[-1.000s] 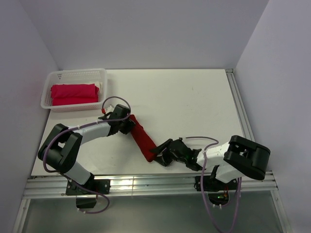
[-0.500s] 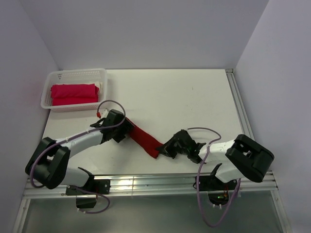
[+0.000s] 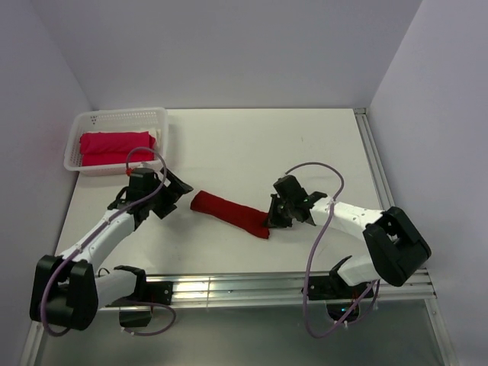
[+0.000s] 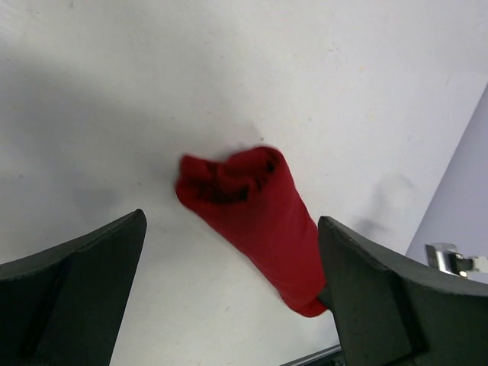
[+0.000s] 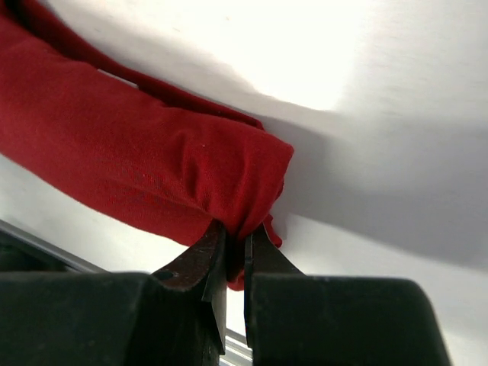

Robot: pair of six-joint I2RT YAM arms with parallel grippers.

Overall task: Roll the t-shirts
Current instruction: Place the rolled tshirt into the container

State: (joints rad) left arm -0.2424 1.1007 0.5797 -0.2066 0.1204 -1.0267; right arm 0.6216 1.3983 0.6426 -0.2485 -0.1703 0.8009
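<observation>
The roll is held only at its other end, so my left gripper will next move down and to the right in the top view, over the roll's loose end point(image 3: 200, 201) point(image 4: 232, 179).
A dark crimson t-shirt point(image 3: 229, 213), rolled into a long tube, lies on the white table point(image 3: 259, 145) between the arms. My right gripper point(image 3: 270, 221) is shut on its right end; in the right wrist view the fingers point(image 5: 210, 255) pinch a fold of that t-shirt point(image 5: 130, 164). To the left of the roll's other end, my left gripper point(image 3: 174, 195) is open and clear of the cloth. The left wrist view shows that t-shirt point(image 4: 255, 217) ahead, between the wide-spread fingers point(image 4: 381, 293). A brighter pinkish-red t-shirt point(image 3: 114, 147) lies rolled in the basket.
A white lattice basket point(image 3: 162, 122) stands at the table's back left corner. A metal rail point(image 3: 229, 286) runs along the near edge, another along the right edge point(image 3: 375, 168). Grey walls close in the left, back and right sides.
My left gripper let go of the roll's left end, opened wide and drew back left. My right gripper shut on the right end and moved it right and slightly back, turning the roll more crosswise.
</observation>
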